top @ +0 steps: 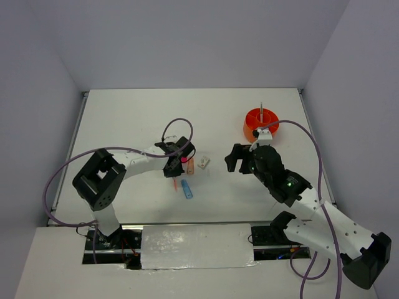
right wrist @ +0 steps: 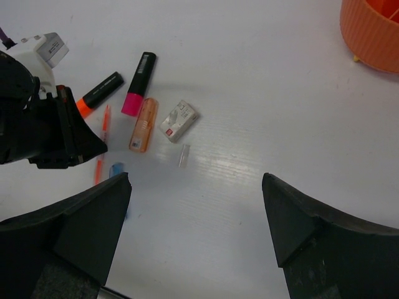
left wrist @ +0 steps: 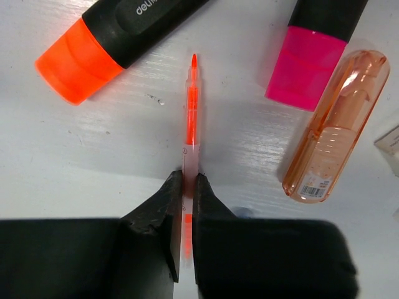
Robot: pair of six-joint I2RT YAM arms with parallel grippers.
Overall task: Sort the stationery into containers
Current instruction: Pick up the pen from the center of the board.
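Note:
The small clear piece (right wrist: 183,156) lies uncovered, below and left in the top view, so my right gripper will next lower its open fingers around it.
My left gripper (left wrist: 187,187) is shut on a thin orange pen (left wrist: 192,118), held at the table surface among the stationery. An orange-tipped black highlighter (left wrist: 106,43) lies to its left, and a pink-tipped one (left wrist: 312,50) and a peach bar (left wrist: 336,124) to its right. A white piece (right wrist: 178,120), a small clear piece (right wrist: 183,156) and a light-blue strip (top: 187,189) lie nearby. The round orange tub (top: 260,124) stands at the back right with a thin pen (top: 261,111) upright in it. My right gripper (right wrist: 196,187) is open and empty, between the tub and the stationery.
The table's raised edges run along the left (top: 68,149) and right (top: 318,149) sides. The purple cable of the left arm (top: 177,124) loops above its wrist. The tub's rim (right wrist: 371,31) shows at the top right of the right wrist view.

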